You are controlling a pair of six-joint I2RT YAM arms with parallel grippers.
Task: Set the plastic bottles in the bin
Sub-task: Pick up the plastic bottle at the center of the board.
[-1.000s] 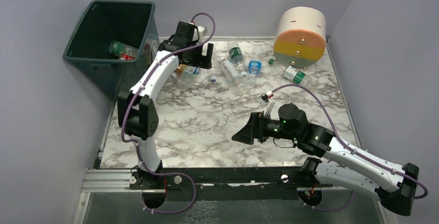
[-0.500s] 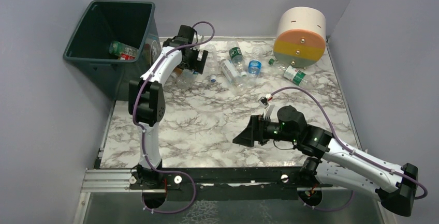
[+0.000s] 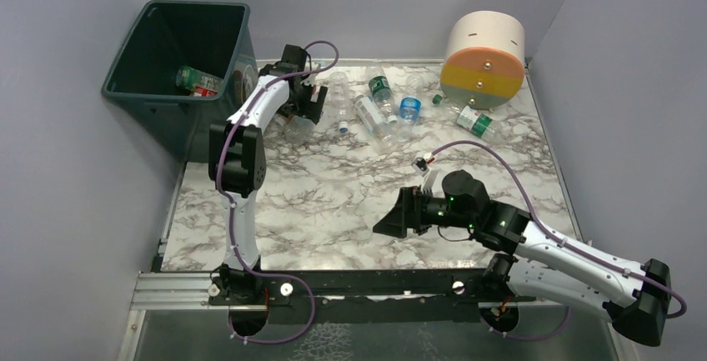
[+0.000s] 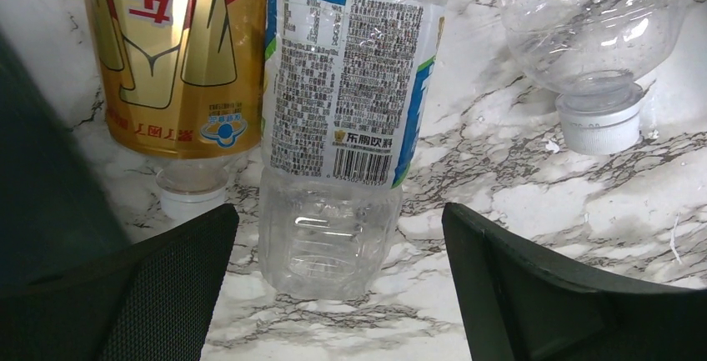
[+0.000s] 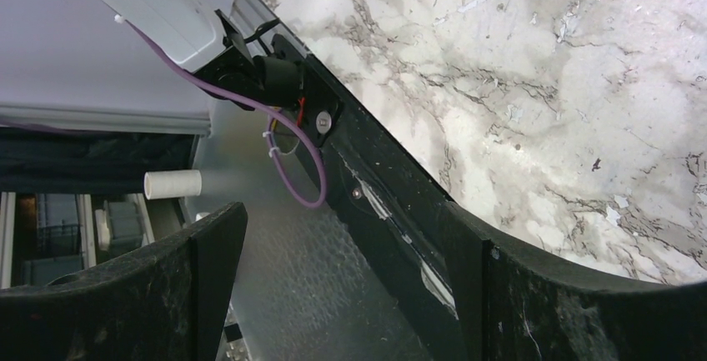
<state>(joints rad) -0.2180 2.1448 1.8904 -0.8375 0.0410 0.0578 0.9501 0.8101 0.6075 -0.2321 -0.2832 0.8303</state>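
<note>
The clear bottle's base (image 3: 298,130) (image 4: 329,240) lies below my left gripper, between its spread fingers. It comes down around the base next and closes on both unlabelled sides of the bottle.
My left gripper (image 3: 312,99) stands open, low over bottles lying beside the dark green bin (image 3: 133,92). In the left wrist view the base of a clear bottle with a white and blue label (image 4: 338,127) lies between the spread fingers (image 4: 150,294), untouched by either. A yellow bottle with a red label (image 4: 179,61) lies to its left, and a clear white-capped bottle (image 4: 596,44) to its right. Two bottles (image 3: 197,82) lie inside the bin. Several more bottles (image 3: 381,104) are strewn across the far side of the table. My right gripper (image 3: 392,219) hangs open and empty over the table's near middle.
A big cream, orange and yellow cylinder (image 3: 483,57) stands at the back right, with a green-labelled bottle (image 3: 475,121) in front of it. The bin's dark wall (image 4: 42,169) is close on the left of my left gripper. The right wrist view shows the black base rail (image 5: 392,203).
The left arm has swung its gripper left and down toward the bottles beside the bin, and its elbow has moved down and toward the far side. The right arm has barely shifted.
</note>
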